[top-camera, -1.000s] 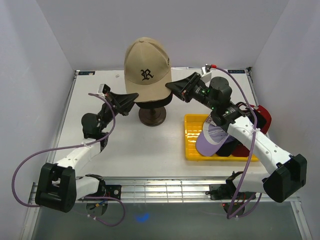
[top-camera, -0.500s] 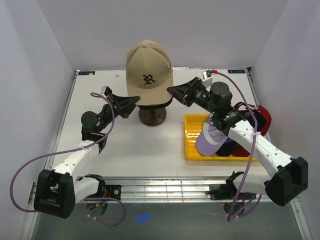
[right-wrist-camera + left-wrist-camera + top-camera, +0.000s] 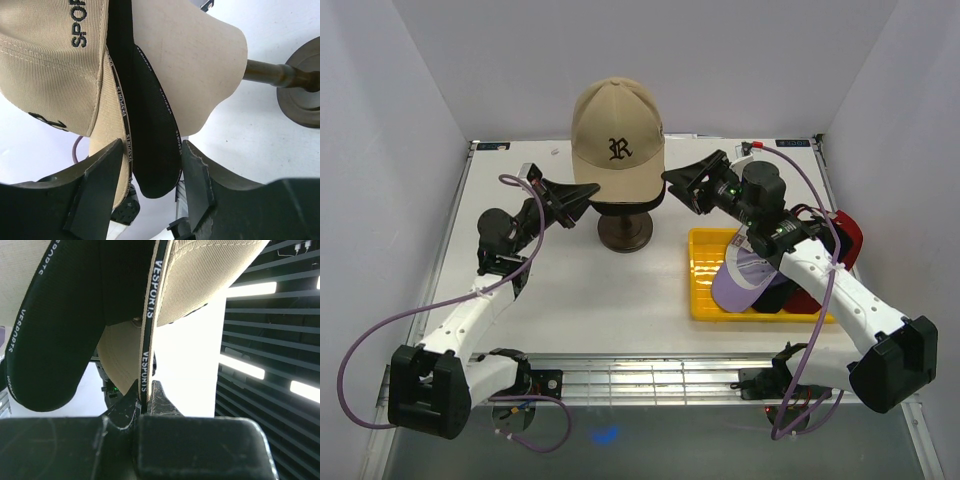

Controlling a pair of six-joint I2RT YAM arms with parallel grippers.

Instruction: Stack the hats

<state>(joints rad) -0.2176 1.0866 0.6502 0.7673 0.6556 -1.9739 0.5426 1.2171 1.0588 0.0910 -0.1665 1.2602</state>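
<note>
I will next lower my left gripper toward the black hat's brim and let go, because there is a gap between the lower edge of the tan hat and that brim below it.
A tan hat with a dark letter logo sits over a black hat on the beige mannequin head. My left gripper is shut on the tan hat's lower edge band, with the black hat just beside it. My right gripper stands open at the opposite side. Its fingers straddle the tan hat's rim and the black hat's rim without pinching them. More hats lie in the yellow tray: a lavender one, a dark one and a red one.
The mannequin head stands on a dark stem with a round base on the white table. White walls close in the back and both sides. The tray sits under my right forearm.
My right gripper has opened and let go of the hat rims. The tan hat has settled straighter on the head, and my left gripper has risen slightly with its edge.
</note>
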